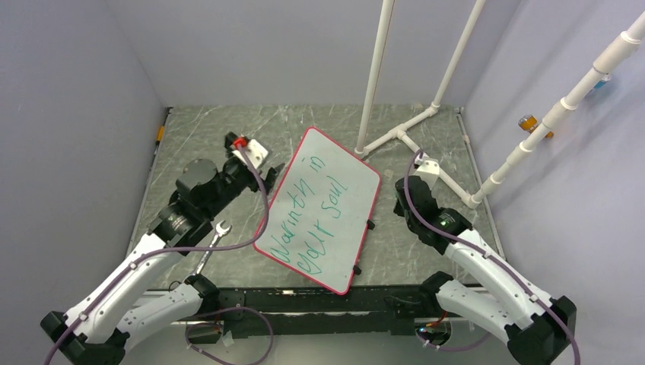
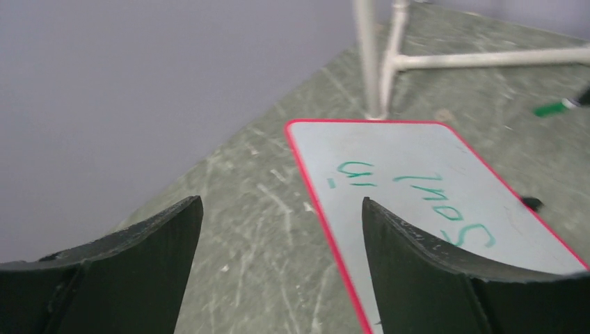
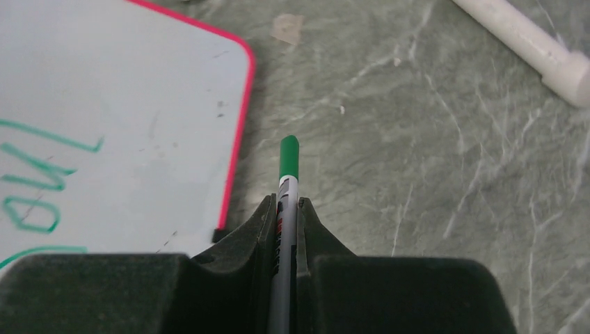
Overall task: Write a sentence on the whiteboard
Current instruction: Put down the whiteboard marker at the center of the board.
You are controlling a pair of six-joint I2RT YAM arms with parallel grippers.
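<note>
The right gripper brings the green marker (image 3: 288,167) down onto the table beside the whiteboard's rim (image 3: 239,139) next, since the sentence already stands written across the board.
The whiteboard (image 1: 335,190) lies tilted on the marble table between my two arms, red rim all round. The sentence (image 1: 310,217) runs across it in two lines of green handwriting. My left gripper (image 1: 245,150) hovers just off the board's left long edge, open, with bare table and the board's red edge showing between its fingers (image 2: 282,209); the whiteboard (image 2: 417,149) and part of the sentence (image 2: 424,186) show to its right. My right gripper (image 1: 420,163) sits right of the board, shut on a green marker (image 3: 289,156) whose cap points away over the table, beside the whiteboard (image 3: 139,104) corner.
A metal wrench (image 1: 213,239) lies on the table by the left arm. A white PVC pipe frame (image 1: 403,137) stands behind the board and runs along the right side (image 3: 529,49). Grey walls close in the left, back and right.
</note>
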